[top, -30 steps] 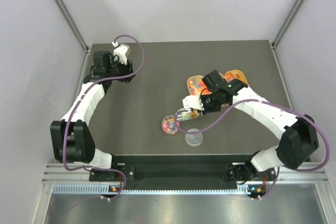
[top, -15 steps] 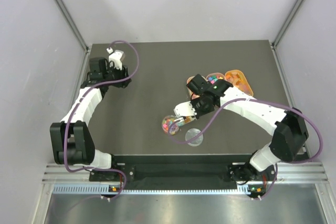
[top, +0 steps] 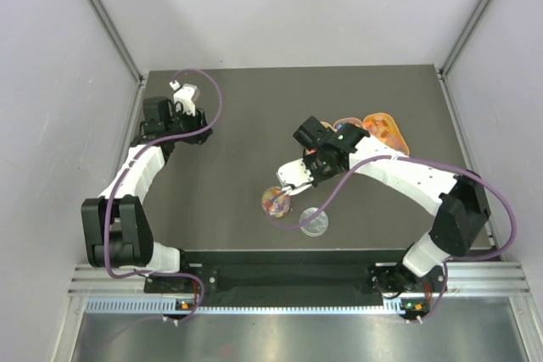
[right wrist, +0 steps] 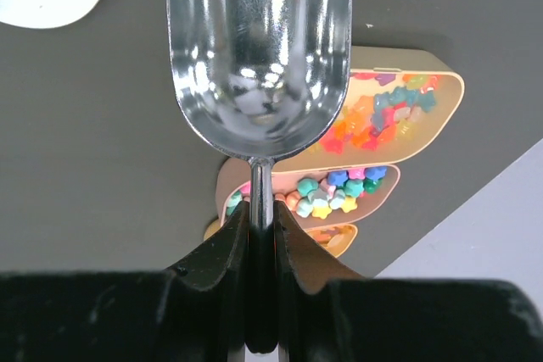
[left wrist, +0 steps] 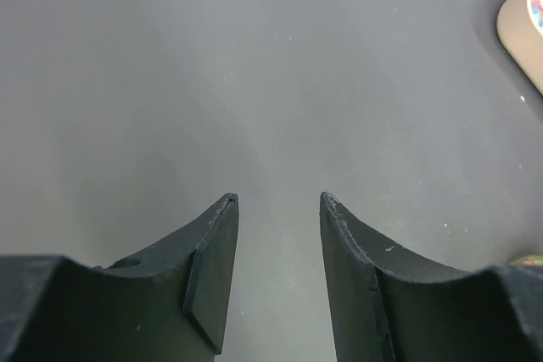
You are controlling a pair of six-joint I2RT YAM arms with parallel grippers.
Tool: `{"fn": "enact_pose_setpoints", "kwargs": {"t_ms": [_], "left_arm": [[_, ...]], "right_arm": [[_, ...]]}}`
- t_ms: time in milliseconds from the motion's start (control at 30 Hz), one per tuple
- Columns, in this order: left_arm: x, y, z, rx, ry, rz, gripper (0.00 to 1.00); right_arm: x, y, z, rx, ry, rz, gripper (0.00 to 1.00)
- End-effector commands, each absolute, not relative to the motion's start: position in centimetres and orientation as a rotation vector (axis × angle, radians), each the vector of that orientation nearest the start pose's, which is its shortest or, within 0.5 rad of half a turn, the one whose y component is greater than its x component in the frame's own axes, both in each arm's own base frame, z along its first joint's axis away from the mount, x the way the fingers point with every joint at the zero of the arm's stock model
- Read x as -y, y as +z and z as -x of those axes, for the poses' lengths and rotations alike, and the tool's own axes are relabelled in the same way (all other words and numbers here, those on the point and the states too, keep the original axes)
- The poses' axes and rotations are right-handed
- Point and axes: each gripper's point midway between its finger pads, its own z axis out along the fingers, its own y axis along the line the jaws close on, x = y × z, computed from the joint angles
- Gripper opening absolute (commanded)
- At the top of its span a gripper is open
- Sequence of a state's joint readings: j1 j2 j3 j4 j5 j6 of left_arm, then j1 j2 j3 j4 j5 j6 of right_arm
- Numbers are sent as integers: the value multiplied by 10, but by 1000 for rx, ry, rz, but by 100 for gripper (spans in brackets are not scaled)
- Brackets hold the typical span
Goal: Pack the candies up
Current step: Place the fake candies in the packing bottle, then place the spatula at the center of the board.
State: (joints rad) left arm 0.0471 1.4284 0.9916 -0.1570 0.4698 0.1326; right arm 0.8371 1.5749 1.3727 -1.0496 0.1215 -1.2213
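Candies fill the cup, so next my right gripper will swing down past the tan trays and then release the scoop (right wrist: 259,48) on the tabletop beside the trays.
The candies (right wrist: 373,118) are tiny multicoloured sweets lying in oval tan trays (right wrist: 441,95) seen behind the scoop in the right wrist view. More candies fill a small round clear cup (top: 273,202) on the table. My right gripper (right wrist: 261,208) is shut on the thin handle of a metal scoop (right wrist: 259,48), whose bowl looks empty. From above, the right gripper (top: 297,174) holds the scoop just over the cup. My left gripper (left wrist: 278,201) is open over bare table, far to the left (top: 197,118), with nothing between its fingers.
A round clear lid (top: 313,221) lies flat just right of the cup, near the table's front edge. The tan trays (top: 382,129) sit at the middle right behind the right arm. A tray corner (left wrist: 522,23) shows at the left wrist view's upper right.
The right arm has moved slightly left, tipping the candies from the scoop into the round cup. The left arm has drawn slightly back to the left.
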Motion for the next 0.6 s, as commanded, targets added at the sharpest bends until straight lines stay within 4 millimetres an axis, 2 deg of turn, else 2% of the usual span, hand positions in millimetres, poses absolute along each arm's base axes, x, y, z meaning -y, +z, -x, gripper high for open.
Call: {"fn": "enact_pose_setpoints", "kwargs": {"t_ms": [0, 200, 300, 333, 367, 400, 433, 467, 500, 533, 567], "left_arm": [[57, 188, -411, -1980, -397, -378, 49], [59, 188, -416, -1983, -418, -382, 49], [63, 190, -420, -1978, -446, -390, 49], [64, 189, -421, -1980, -456, -396, 49], [66, 189, -423, -1977, -465, -402, 49], [66, 186, -425, -1987, -471, -401, 49], [65, 184, -425, -1997, -473, -397, 49], [64, 185, -429, -2003, -467, -391, 49], [64, 178, -430, -2025, -470, -386, 49], [63, 176, -431, -2036, -467, -389, 50], [62, 177, -432, -2053, -464, -387, 50]], "right_arm": [[-208, 163, -268, -1469, -312, 2414, 0], [-187, 165, -269, -1566, -320, 2295, 0], [-162, 163, -277, -1756, -258, 2092, 0], [-142, 165, -285, -1852, -214, 1962, 0], [-135, 166, -292, -1936, -190, 1813, 0], [-122, 156, -292, -2012, -174, 1730, 0], [-96, 158, -300, -2095, -175, 1571, 0], [-87, 159, -308, -2146, -166, 1413, 0], [-72, 151, -307, -2205, -168, 1322, 0], [-53, 153, -310, -2262, -149, 1140, 0], [-42, 149, -315, -2279, -160, 1035, 0]]}}
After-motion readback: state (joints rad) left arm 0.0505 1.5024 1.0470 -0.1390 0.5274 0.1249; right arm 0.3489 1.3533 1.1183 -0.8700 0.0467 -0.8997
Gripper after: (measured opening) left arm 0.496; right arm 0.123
